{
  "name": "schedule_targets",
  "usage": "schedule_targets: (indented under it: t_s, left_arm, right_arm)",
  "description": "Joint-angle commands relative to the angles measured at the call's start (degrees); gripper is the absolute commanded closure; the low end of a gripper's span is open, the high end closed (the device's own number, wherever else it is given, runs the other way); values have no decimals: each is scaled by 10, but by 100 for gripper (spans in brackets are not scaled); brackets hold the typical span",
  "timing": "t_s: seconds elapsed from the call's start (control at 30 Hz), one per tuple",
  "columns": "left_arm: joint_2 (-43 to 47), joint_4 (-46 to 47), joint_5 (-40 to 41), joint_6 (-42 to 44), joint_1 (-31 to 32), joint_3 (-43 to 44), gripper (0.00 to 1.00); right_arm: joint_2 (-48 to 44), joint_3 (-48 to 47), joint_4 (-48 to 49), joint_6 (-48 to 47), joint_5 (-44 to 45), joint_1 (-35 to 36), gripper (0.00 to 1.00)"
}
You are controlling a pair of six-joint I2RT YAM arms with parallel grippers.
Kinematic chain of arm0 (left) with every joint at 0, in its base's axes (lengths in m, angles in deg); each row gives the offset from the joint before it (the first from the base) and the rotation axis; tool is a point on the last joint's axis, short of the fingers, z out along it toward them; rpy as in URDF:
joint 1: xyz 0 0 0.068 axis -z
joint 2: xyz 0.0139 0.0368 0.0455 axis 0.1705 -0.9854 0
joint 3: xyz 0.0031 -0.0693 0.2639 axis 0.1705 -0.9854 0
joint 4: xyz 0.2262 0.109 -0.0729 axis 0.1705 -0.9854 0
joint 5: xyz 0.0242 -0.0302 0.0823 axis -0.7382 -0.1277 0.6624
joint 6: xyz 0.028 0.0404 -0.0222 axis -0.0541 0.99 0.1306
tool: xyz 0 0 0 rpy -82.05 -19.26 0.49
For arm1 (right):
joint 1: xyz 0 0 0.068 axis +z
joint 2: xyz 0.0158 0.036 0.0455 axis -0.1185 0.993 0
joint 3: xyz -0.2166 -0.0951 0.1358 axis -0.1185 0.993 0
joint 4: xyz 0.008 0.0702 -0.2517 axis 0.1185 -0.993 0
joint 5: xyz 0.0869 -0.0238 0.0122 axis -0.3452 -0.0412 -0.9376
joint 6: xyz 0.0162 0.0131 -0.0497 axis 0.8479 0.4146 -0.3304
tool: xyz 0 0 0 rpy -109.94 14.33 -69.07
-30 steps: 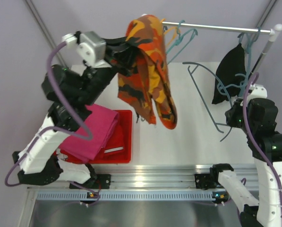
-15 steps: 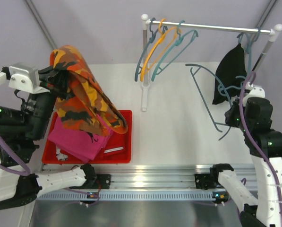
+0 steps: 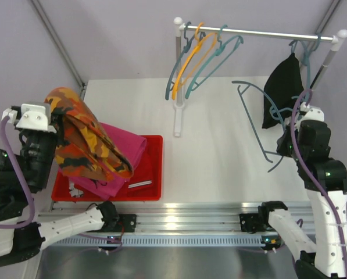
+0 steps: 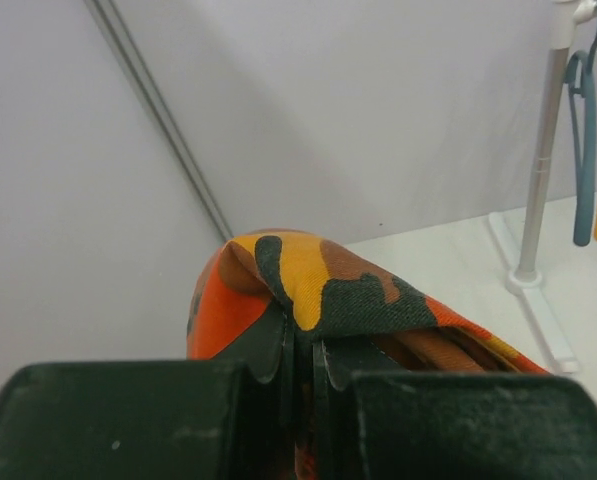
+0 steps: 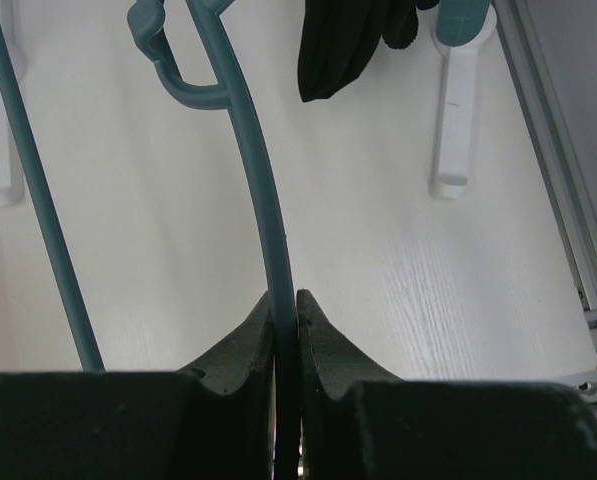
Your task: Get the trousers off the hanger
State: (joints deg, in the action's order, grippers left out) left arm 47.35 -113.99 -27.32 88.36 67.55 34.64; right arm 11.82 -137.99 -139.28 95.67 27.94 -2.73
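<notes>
My left gripper moves down and to the right in the top view next, over the tray's far side (image 3: 150, 145), and releases the camouflage trousers (image 3: 83, 139), which still hang raised.
My left gripper (image 3: 56, 119) is shut on the orange camouflage trousers (image 3: 83, 139) and holds them above the left part of the red tray (image 3: 153, 174); the cloth drapes over my jaws in the left wrist view (image 4: 318, 285). The magenta pink trousers (image 3: 124, 151) lie in the tray, partly under the camouflage pair. The plain black trousers (image 3: 281, 90) hang on a teal hanger at the right end of the rail (image 3: 260, 34); their lower edge shows in the right wrist view (image 5: 348, 40). My right gripper (image 5: 286, 305) is shut on a loose teal hanger (image 3: 257, 125).
Empty hangers, one orange (image 3: 190, 58) and some teal (image 3: 217, 58), hang at the rail's left end by the white post (image 3: 177, 81). The rack's right foot (image 5: 456, 110) stands near the table's right edge. A metal rail (image 3: 179, 218) runs along the front.
My left arm has swung the camouflage trousers from the rail area down and left, over the red tray. My right gripper has stayed shut on the teal hanger.
</notes>
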Motion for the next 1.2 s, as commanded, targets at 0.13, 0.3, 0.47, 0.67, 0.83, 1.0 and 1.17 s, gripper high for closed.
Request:
schedule_targets:
  t_s: [0.13, 0.3, 0.47, 0.67, 0.83, 1.0, 1.17]
  left_arm:
    - [44, -39, 50, 9, -1, 34, 100]
    - [61, -113, 70, -19, -2, 45, 100]
    - [76, -161, 115, -40, -1, 27, 100]
    - [74, -168, 171, -33, -1, -18, 100]
    - [71, -161, 196, -25, -1, -123, 100]
    - [55, -179, 207, -59, -1, -192, 100]
    - [24, -156, 192, -85, -1, -255, 100]
  right_arm:
    - [-12, 21, 33, 20, 21, 1, 100]
    - [-17, 31, 30, 22, 31, 1, 100]
    - [-24, 37, 29, 26, 35, 0, 100]
    - [-24, 46, 29, 27, 39, 0, 100]
    - [-29, 55, 30, 23, 43, 1, 100]
    - [-22, 50, 34, 19, 31, 1, 100]
    - [-3, 30, 46, 2, 25, 1, 100]
